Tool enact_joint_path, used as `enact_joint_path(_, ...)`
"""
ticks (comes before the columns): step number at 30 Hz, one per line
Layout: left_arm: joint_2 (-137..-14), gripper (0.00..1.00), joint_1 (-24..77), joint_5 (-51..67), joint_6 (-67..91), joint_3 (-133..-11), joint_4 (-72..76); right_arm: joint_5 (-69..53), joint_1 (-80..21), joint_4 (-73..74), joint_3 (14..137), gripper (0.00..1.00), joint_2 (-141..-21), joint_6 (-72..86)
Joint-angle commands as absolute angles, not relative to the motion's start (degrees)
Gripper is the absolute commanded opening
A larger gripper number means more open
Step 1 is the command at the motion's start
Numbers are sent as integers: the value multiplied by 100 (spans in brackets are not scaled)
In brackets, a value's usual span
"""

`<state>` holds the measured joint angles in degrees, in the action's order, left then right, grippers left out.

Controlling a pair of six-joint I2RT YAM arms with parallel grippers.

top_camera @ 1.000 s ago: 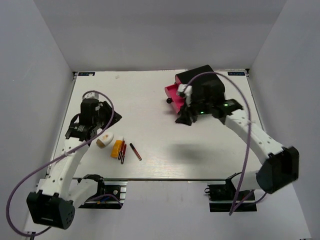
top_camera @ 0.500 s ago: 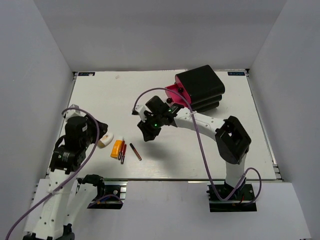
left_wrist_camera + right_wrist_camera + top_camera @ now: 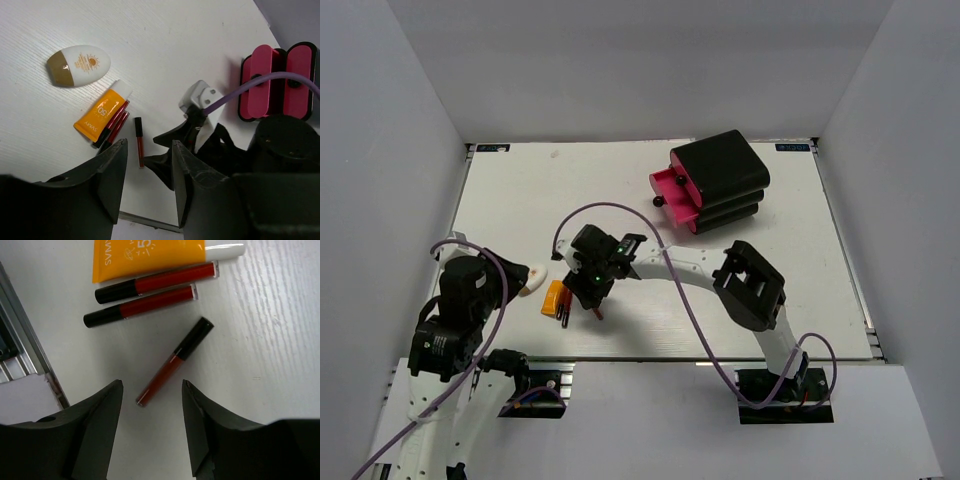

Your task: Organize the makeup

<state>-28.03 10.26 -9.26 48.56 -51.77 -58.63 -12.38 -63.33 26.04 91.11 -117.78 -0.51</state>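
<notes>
My right gripper moves down astride the loose red lip gloss tube's middle beside the black cap next, before it closes on it.
The makeup lies near the table's front left. An orange tube (image 3: pixel 554 297) (image 3: pixel 145 255) has two red lip gloss tubes lying right beside it. A third red lip gloss tube lies loose and slanted. A white-tan piece (image 3: pixel 532 280) (image 3: pixel 78 65) sits left of the orange tube. My right gripper (image 3: pixel 590 290) (image 3: pixel 152 385) hovers open over the loose lip gloss tube's lower end, with nothing between its fingers. My left gripper (image 3: pixel 149 145) stands open and empty, back from the makeup at the near left.
A black box (image 3: pixel 720 180) stands at the back right with its middle pink drawer (image 3: pixel 675 190) pulled out. The right arm stretches across the table's middle. A metal rail (image 3: pixel 20 340) runs along the table's front edge close to the lip gloss tubes.
My right arm has swung from the black box across to the left and down over the lip gloss tubes. My left arm has drawn back toward the near left corner.
</notes>
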Motion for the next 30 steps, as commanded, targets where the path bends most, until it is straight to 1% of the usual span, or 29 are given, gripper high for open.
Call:
enact_joint_path(1, -2716, 51, 1046, -1002, 4922, -5265, -6055, -705, -6442, 2417, 9360, 57, -11987, 114)
enact_joint_path(10, -2646, 51, 1046, -941, 4940, -5221, -6187, -79, -6548, 2303, 9378, 56, -12392, 53)
enact_joint_path(13, -2637, 51, 1046, -888, 4975, -5177, -6170, -53, -6539, 2320, 9422, 54, -12515, 35)
enact_joint_path(16, -2654, 51, 1046, -835, 4983, -5124, -6152, 148, -6583, 2303, 9361, 48, -12559, 26)
enact_joint_path(17, -2680, 51, 1046, -800, 4975, -5063, -6118, 228, -6583, 2311, 9326, 43, -12560, 26)
enact_joint_path(20, -2803, 50, 1046, -625, 4948, -4931, -6021, 465, -6566, 2346, 9141, 35, -12533, -263)
enact_joint_path(22, -2926, 49, 1046, -467, 4913, -4764, -5889, 562, -6548, 2390, 8940, 27, -12455, -308)
enact_joint_path(23, -2962, 49, 1046, -292, 4887, -4703, -5723, 589, -6478, 2460, 8878, 25, -12437, -316)
enact_joint_path(24, -3040, 48, 1046, -212, 4861, -4546, -5626, 537, -6451, 2478, 8790, 21, -12323, -325)
enact_joint_path(25, -3102, 48, 1046, -141, 4843, -4474, -5547, 475, -6321, 2487, 8624, 14, -12227, -351)
enact_joint_path(27, -3364, 48, 1046, 183, 4729, -4299, -5336, 238, -6144, 2557, 8499, 8, -11999, -474)
enact_joint_path(28, -3462, 47, 1046, 245, 4694, -4263, -5231, 98, -5917, 2610, 8499, 1, -11910, -544)
enact_joint_path(30, -3769, 46, 1046, 456, 4589, -4141, -5098, -385, -5714, 2802, 8586, 0, -11638, -685)
